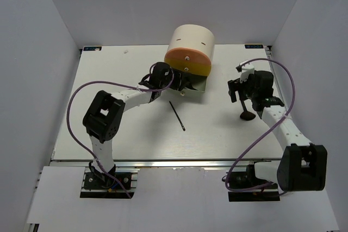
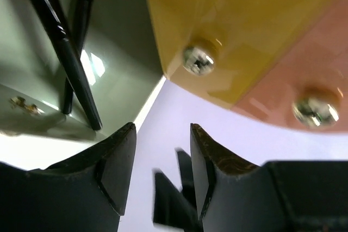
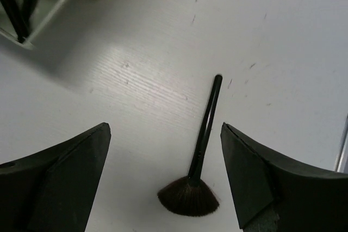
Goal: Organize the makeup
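The black brush is lying flat on the tabletop below my spread fingers, so my right gripper will next go down until they straddle the middle of its thin handle (image 1: 243,103) (image 3: 206,129).
A fan-headed black brush (image 3: 188,196) lies on the white table, its thin handle (image 3: 206,129) pointing away. My right gripper (image 3: 164,129) hangs over it, open wide, one finger on each side and nothing held; from above the right gripper (image 1: 242,89) is just behind the brush (image 1: 247,115). A slim black stick (image 1: 176,115) lies loose mid-table. My left gripper (image 2: 162,129) is open and empty, close to the case's pulled-out drawer tray (image 2: 114,74), where thin black sticks (image 2: 70,69) lean. From above the left gripper (image 1: 178,81) is at that tray (image 1: 200,85).
The big cream cylindrical case (image 1: 190,39) stands at the back centre, with an orange drawer front (image 1: 187,62). Up close, its yellow front (image 2: 234,25) and orange front (image 2: 321,63) with shiny knobs fill the upper right of the left wrist view. White walls enclose the table (image 1: 109,134).
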Available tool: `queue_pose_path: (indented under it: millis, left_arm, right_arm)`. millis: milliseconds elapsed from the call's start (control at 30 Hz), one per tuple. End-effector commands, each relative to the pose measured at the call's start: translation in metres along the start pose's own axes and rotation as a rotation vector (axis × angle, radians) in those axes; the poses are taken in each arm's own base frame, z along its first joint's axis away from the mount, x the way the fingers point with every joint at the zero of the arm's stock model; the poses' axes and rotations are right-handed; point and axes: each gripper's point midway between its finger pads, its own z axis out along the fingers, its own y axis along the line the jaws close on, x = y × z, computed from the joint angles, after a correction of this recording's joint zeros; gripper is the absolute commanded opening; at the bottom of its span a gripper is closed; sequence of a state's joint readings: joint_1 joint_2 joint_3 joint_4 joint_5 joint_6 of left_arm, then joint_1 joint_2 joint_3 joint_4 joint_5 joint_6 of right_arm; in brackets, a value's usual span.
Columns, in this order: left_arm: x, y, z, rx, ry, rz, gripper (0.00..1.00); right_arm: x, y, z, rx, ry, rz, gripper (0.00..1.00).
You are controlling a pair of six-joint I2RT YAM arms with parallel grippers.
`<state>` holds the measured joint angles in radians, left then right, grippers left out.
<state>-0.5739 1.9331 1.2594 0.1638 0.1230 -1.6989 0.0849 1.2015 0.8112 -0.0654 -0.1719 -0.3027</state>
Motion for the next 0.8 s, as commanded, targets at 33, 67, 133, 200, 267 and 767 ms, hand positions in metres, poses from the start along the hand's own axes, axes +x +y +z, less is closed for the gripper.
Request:
queue_pose_path:
  millis: [33,67,133,200,267,767]
  left_arm:
    - [0.020,-0.069,-0.048,0.150,0.032,0.172,0.55]
    - [0.021,-0.069,-0.053,0.127,0.024,0.249,0.55]
    - [0.021,-0.083,-0.073,0.147,-0.007,0.343,0.56]
    - [0.013,-0.070,-0.086,0.098,-0.051,0.460,0.66]
    - [0.005,-0.082,-0.116,0.133,-0.126,0.573,0.76]
    - [-0.049,-0.029,-0.207,0.084,-0.398,0.692,0.98]
  right_arm:
    - [0.037,-0.014,0.011,0.051,0.161,0.026,0.86]
    - [0.047,-0.015,0.017,0.055,0.199,0.040,0.85]
    - [0.057,-0.021,0.021,0.082,0.239,0.049,0.85]
    - [0.065,-0.027,0.029,0.108,0.283,0.067,0.83]
    - [0.071,-0.029,0.038,0.102,0.313,0.081,0.82]
    - [0.122,-0.050,0.073,0.085,0.501,0.066,0.57]
